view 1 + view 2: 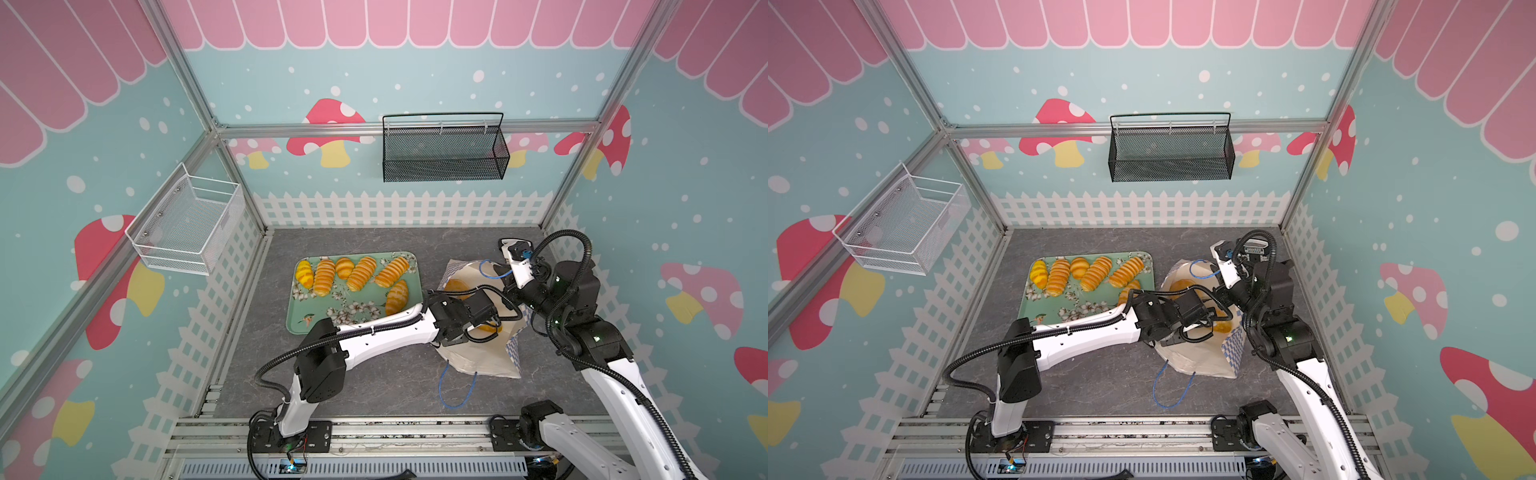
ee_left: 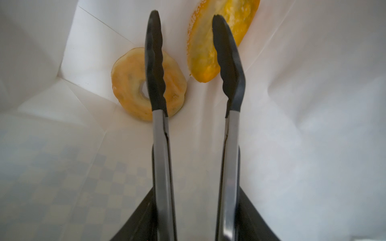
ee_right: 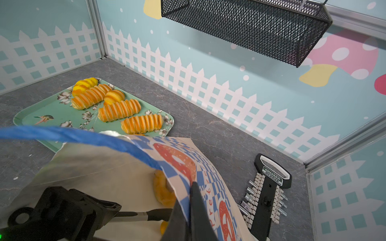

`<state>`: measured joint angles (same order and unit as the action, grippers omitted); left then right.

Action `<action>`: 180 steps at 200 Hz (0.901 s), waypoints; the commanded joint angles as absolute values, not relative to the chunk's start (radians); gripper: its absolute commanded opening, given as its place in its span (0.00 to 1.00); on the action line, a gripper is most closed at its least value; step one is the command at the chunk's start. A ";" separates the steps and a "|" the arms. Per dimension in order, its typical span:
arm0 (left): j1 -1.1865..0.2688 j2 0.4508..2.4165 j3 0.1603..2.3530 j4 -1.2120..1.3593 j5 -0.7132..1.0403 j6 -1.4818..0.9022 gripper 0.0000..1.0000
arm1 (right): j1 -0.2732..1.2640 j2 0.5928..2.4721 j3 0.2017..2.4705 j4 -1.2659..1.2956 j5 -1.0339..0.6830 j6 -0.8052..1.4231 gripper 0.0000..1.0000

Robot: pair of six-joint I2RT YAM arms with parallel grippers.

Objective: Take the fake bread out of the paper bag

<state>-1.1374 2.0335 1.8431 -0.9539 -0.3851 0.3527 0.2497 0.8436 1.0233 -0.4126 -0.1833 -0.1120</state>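
Observation:
The robot's left gripper will next push deeper into the bag and bring its open fingers around the speckled oval loaf (image 1: 1223, 326) (image 2: 204, 52), because that loaf is farther in, behind one finger.
The paper bag (image 1: 478, 357) lies on its side right of centre, mouth towards the tray; it also shows in a top view (image 1: 1200, 357). My left gripper (image 2: 186, 15), with long tong-like fingers (image 2: 155, 68), reaches inside it, open with nothing between the tips. Fake bread sits deep in the bag: a ring bagel (image 2: 129, 83) behind one finger and a speckled oval loaf (image 2: 204, 52) behind the other. My right gripper (image 3: 191, 187) is shut on the bag's checkered rim (image 3: 183, 164), holding the mouth up. Several ridged loaves (image 1: 324, 276) lie on the green tray (image 1: 299, 324).
A black socket-set holder (image 3: 269, 187) lies on the table by the right wall, behind the bag. A black mesh basket (image 1: 444, 149) hangs on the back wall and a white wire basket (image 1: 187, 224) on the left wall. The bag's blue cord handle (image 1: 457, 395) trails towards the front.

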 commanded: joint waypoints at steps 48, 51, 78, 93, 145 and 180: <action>-1.119 2.103 1.901 -1.011 -0.325 0.381 0.51 | 0.256 0.838 1.066 -0.428 -0.221 -0.123 0.00; -1.119 2.106 1.904 -1.014 -0.325 0.381 0.51 | 0.256 0.836 1.065 -0.429 -0.221 -0.122 0.00; -1.116 2.135 1.929 -1.038 -0.299 0.381 0.51 | 0.256 0.836 1.066 -0.428 -0.223 -0.122 0.00; -1.115 2.149 1.942 -1.052 -0.289 0.383 0.51 | 0.256 0.836 1.068 -0.428 -0.222 -0.122 0.00; -1.115 2.167 1.957 -1.098 -0.248 0.383 0.51 | 0.256 0.834 1.069 -0.434 -0.219 -0.123 0.00; -1.115 2.147 1.948 -1.103 -0.228 0.383 0.51 | 0.257 0.834 1.069 -0.433 -0.215 -0.123 0.00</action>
